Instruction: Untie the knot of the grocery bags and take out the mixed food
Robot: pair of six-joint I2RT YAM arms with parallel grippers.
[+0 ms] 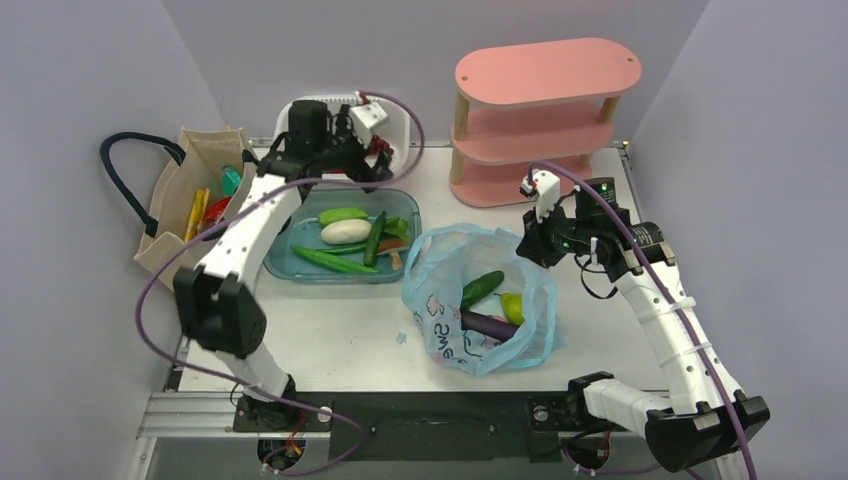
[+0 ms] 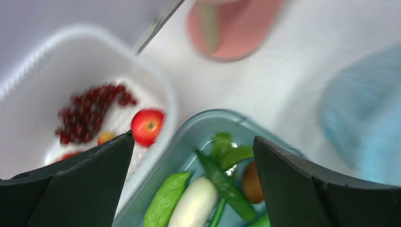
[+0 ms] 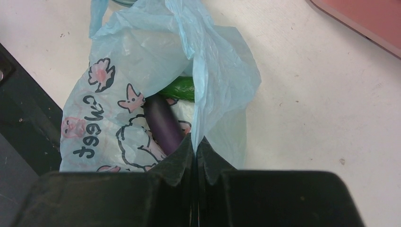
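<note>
The bag [image 1: 440,320] lies open above the dark green cucumber, so I will bring my left gripper back, to the right in the top view, and down onto it.
The light blue plastic bag [image 1: 440,320] with pinkish print lies open on the table; no tied knot shows. Inside it are a purple eggplant [image 1: 488,324], a green cucumber [image 1: 483,289] and a yellow-green piece [image 1: 512,306]. My right gripper [image 1: 527,245] is shut on the bag's upper right rim; in the right wrist view the gripper [image 3: 195,142] pinches the blue film [image 3: 208,71] above the eggplant [image 3: 163,123]. My left gripper [image 1: 372,165] hangs open and empty over the white basket and teal tub; it also shows in the left wrist view [image 2: 193,137]. The beige canvas tote [image 1: 165,215] with navy handles holds snack packets [image 1: 200,207].
The teal tub [image 1: 405,205] holds green vegetables and a white oval vegetable [image 2: 196,205]. The white slotted basket [image 2: 61,56] holds dark red grapes [image 2: 90,116] and a red round fruit [image 2: 147,126]. A pink three-tier shelf [image 1: 545,110] stands at the back right.
</note>
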